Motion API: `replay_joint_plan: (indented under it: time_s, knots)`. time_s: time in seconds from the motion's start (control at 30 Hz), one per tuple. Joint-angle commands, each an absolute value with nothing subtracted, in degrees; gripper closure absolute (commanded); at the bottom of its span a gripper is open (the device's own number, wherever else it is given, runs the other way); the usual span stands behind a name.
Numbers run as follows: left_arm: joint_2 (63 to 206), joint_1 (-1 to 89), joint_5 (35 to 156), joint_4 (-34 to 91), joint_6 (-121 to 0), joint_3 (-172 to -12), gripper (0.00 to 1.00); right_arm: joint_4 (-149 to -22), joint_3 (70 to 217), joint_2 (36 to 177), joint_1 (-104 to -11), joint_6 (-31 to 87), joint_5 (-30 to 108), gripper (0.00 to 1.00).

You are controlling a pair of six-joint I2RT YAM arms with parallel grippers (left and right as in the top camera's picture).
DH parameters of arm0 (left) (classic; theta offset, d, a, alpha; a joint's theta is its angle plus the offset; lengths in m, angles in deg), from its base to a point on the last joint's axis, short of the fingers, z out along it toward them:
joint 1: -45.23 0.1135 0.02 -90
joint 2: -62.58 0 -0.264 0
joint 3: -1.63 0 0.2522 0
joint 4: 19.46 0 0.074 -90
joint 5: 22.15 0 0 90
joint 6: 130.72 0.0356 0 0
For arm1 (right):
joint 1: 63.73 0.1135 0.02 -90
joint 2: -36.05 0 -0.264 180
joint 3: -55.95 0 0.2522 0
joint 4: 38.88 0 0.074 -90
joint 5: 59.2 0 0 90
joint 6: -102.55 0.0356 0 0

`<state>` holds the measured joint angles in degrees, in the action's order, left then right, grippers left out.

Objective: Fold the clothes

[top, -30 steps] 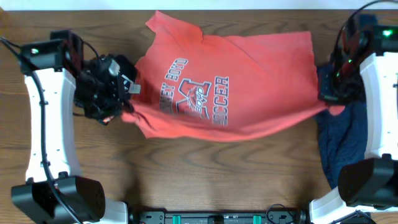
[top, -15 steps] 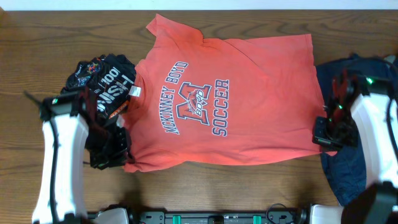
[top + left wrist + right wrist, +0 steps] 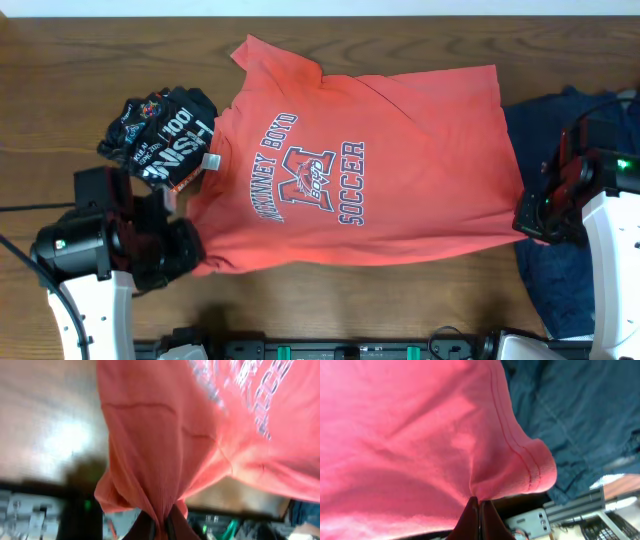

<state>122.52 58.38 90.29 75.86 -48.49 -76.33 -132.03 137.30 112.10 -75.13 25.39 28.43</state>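
Note:
My right gripper moves outward and down next to release the shirt's corner atop the shirt's edge (image 3: 503, 158) (image 3: 492, 385) beside the dark blue garment, as the cloth there lies flat.
A coral-red T-shirt (image 3: 350, 170) with "McKinney Boyd Soccer" print lies spread face up across the table. My left gripper (image 3: 190, 250) is shut on its near left corner; the left wrist view shows the cloth (image 3: 165, 460) bunched between the fingers (image 3: 164, 525). My right gripper (image 3: 528, 215) is shut on its near right corner; the right wrist view shows the hem (image 3: 530, 467) pinched at the fingertips (image 3: 478, 507). The shirt is stretched between both grippers.
A black printed garment (image 3: 160, 135) lies crumpled left of the shirt. A dark blue garment (image 3: 555, 150) lies at the right, partly under my right arm, and shows in the right wrist view (image 3: 580, 415). Bare wooden table (image 3: 400, 300) runs along the front.
Both grippers have pulled the shirt's corners toward the front edge. The shirt has gone from draped and lifted to lying flatter. The black garment is uncovered.

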Motion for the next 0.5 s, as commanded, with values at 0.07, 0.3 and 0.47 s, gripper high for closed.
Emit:
replay_joint_plan:
  time_s: [0.07, 0.3, 0.47]
  knots:
    - [127.6, 58.8, 91.1, 68.1, -52.4, -76.3, 0.94, -128.4, 137.0, 114.1, -75.9, 26.2, 28.3, 0.99]
    - [139.0, 58.8, 94.8, 55.5, -52.4, -76.3, 0.94, -120.7, 137.0, 121.0, -75.7, 24.0, 28.3, 0.99]
    - [147.9, 58.8, 94.9, 46.4, -52.4, -76.3, 0.94, -111.2, 137.0, 126.9, -75.7, 24.1, 28.3, 0.99]
